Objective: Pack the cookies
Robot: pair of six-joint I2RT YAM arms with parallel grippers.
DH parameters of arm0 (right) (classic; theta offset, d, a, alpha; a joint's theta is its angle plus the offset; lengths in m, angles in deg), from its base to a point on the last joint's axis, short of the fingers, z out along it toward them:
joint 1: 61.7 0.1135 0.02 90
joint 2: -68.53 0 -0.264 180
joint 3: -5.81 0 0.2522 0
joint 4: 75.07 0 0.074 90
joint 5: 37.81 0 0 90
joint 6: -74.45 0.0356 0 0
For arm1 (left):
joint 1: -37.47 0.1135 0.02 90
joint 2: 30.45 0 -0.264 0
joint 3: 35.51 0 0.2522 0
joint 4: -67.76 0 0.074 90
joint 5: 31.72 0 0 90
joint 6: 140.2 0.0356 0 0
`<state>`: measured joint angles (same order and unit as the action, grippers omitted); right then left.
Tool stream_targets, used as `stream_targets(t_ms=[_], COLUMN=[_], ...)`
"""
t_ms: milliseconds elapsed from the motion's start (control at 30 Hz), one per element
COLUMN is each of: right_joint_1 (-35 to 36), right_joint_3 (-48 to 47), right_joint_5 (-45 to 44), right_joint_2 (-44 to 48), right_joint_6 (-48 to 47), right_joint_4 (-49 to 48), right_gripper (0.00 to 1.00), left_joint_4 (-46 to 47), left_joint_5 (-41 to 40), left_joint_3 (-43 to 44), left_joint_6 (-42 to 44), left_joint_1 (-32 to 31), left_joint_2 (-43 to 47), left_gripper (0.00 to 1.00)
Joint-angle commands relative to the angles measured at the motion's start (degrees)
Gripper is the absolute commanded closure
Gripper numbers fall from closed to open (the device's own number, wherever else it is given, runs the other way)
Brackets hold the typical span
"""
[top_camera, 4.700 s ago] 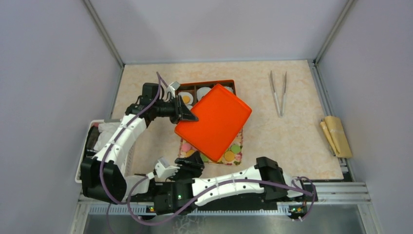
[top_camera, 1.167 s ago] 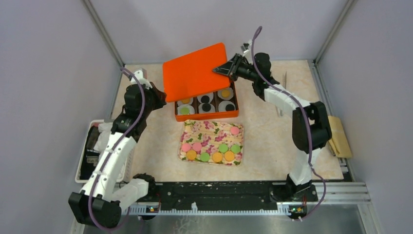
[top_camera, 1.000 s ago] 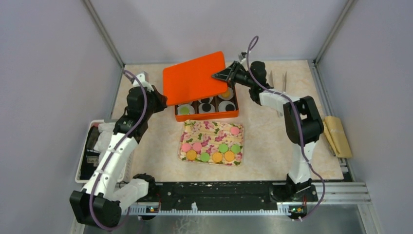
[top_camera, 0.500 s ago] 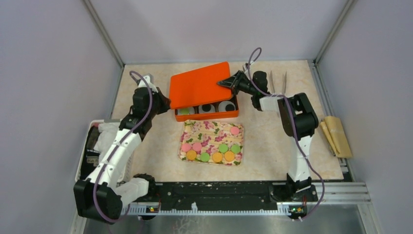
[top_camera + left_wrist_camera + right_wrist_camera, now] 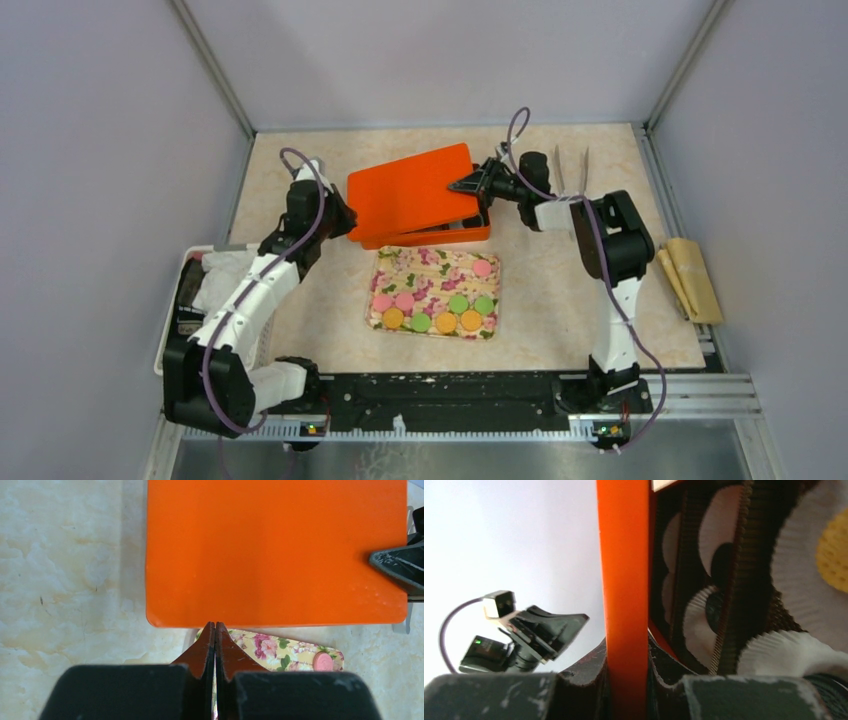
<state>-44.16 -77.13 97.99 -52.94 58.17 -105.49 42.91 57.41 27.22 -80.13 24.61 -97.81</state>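
The right gripper draws the lid to the right in the top view over the box's uncovered end [image 5: 482, 218] [image 5: 794, 605] next, then releases it, since dark sections of the box show there.
The orange lid [image 5: 410, 190] lies tilted over the orange box [image 5: 440, 235] and hides most of it. My right gripper [image 5: 462, 186] is shut on the lid's right edge [image 5: 626, 580]. Under the lid, the right wrist view shows white paper cups holding black cookies [image 5: 722, 562] and an orange one [image 5: 834, 550]. My left gripper [image 5: 215, 626] is shut and empty, its tips at the lid's [image 5: 275, 550] left edge. The floral tray [image 5: 435, 275] holds several loose cookies: pink [image 5: 482, 267], green [image 5: 459, 303] and orange [image 5: 446, 322].
Metal tongs [image 5: 571, 190] lie at the back right. A tan folded bag [image 5: 690, 280] sits at the right edge. A white basket [image 5: 200, 300] with cloth stands at the left edge, beside the left arm.
The right gripper has taken the lid's right edge and holds the lid tilted over the box, covering the cups. The left gripper has moved in to the lid's left edge.
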Motion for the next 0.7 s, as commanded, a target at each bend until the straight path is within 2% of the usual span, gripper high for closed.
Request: stream_targets(t_ms=[0, 100, 367, 667], right_joint_1=[-0.57, -1.12, -3.62, -5.76], right_joint_3=[0.13, 0.59, 4.24, 3.56], right_joint_5=[0.82, -0.12, 0.67, 2.99], right_joint_2=[4.69, 4.97, 2.08, 1.14], right_joint_6=[-8.96, -10.20, -5.26, -7.56], right_joint_4=[7.76, 9.68, 1.48, 2.49], right_gripper=[1.00, 1.00, 1.00, 1.00], left_joint_4=[3.97, 4.22, 5.34, 10.64], left_joint_5=[0.53, 0.52, 0.60, 2.98], left_joint_3=[-0.60, -0.70, -1.20, -3.62], left_joint_6=[-0.30, -0.33, -0.13, -0.47], left_joint_1=[-0.40, -0.49, -1.01, -3.43], left_joint_2=[-0.52, -0.96, -2.10, -5.09], left_gripper=[1.00, 1.00, 1.00, 1.00])
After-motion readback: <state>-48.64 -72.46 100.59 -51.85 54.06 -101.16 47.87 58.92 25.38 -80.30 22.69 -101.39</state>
